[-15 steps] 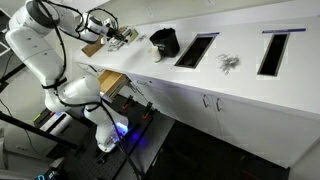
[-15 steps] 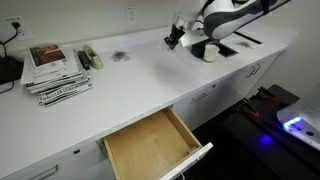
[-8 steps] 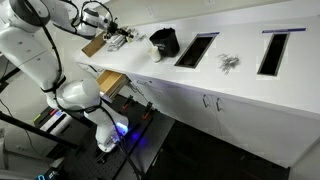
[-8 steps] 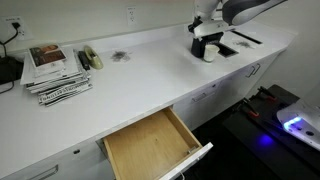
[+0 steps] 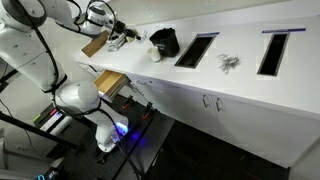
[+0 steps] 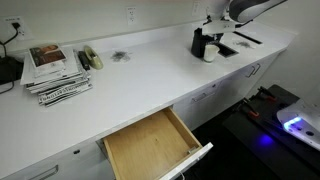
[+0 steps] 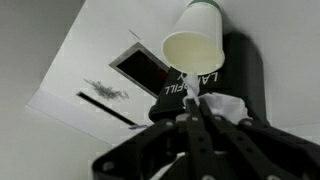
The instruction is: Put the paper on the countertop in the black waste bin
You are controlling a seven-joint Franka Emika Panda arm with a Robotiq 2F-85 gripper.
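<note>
The opening of the black waste bin is ahead of my gripper, past the held paper. My gripper should move forward over the black waste bin's open top [image 5: 164,35] and let the paper go inside.
My gripper [image 7: 190,99] is shut on a white crumpled paper [image 7: 228,104] and hangs just above the black waste bin [image 7: 240,65]. A white cup [image 7: 195,45] stands against the bin. In both exterior views the gripper [image 5: 120,38] [image 6: 213,22] is up over the white countertop [image 5: 250,90] [image 6: 130,90] near the bin [image 5: 165,40] [image 6: 199,42]. A flat patch of grey scribble-like marks [image 5: 229,63] [image 6: 120,56] lies on the countertop, apart from the gripper; it also shows in the wrist view [image 7: 105,90].
Two dark rectangular cut-outs [image 5: 196,50] [image 5: 272,52] are set in the countertop. The cup [image 5: 155,55] [image 6: 208,53] stands by the bin. A stack of magazines [image 6: 55,70] lies at one end. A wooden drawer [image 6: 150,145] stands open below.
My gripper has moved with the paper across the countertop toward the bin and cup, and has risen a little. The bin, cup and grey patch have not moved.
</note>
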